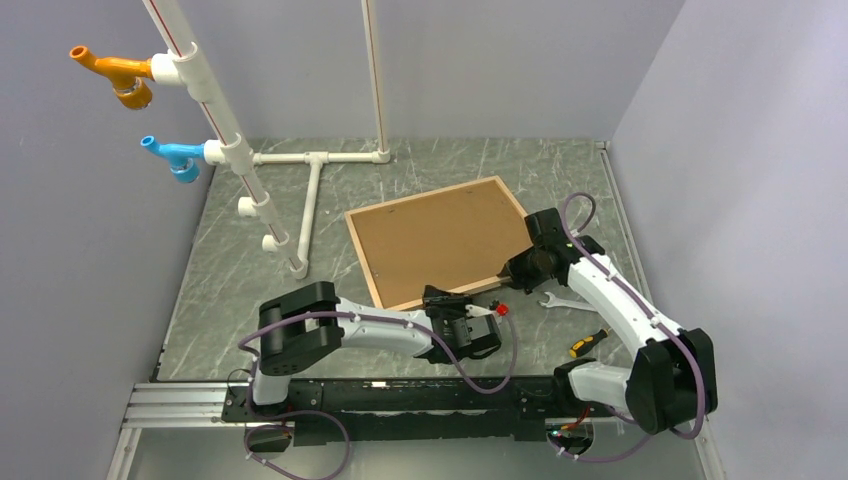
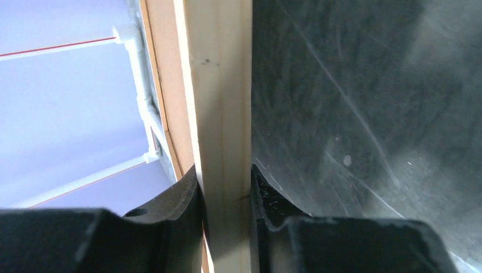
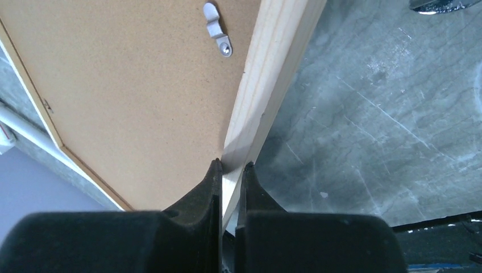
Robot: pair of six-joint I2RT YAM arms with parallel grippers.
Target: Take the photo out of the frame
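Note:
The tabletop (image 1: 331,240) beside the white pipe lies to the left of my left gripper, and the back of the frame faces up. I will lift the frame, flip it that way, lower it and release it.
The frame (image 1: 372,252) of thin light wood is held back side up over the grey table, holding a plain brown board (image 1: 440,240). The photo's printed side is hidden. My left gripper (image 1: 446,297) is shut on the frame's near edge, the wooden moulding (image 2: 221,114) clamped between both fingers. My right gripper (image 1: 520,266) is shut on the frame's near right corner, its jaws pinching the moulding (image 3: 267,96) beside the brown back (image 3: 131,85). A small metal turn clip (image 3: 217,28) sits on the back near that edge.
A white pipe structure (image 1: 300,190) with orange (image 1: 115,75) and blue (image 1: 170,155) fittings stands at the back left. A wrench (image 1: 560,300) and a screwdriver (image 1: 588,343) lie near the frame's right front.

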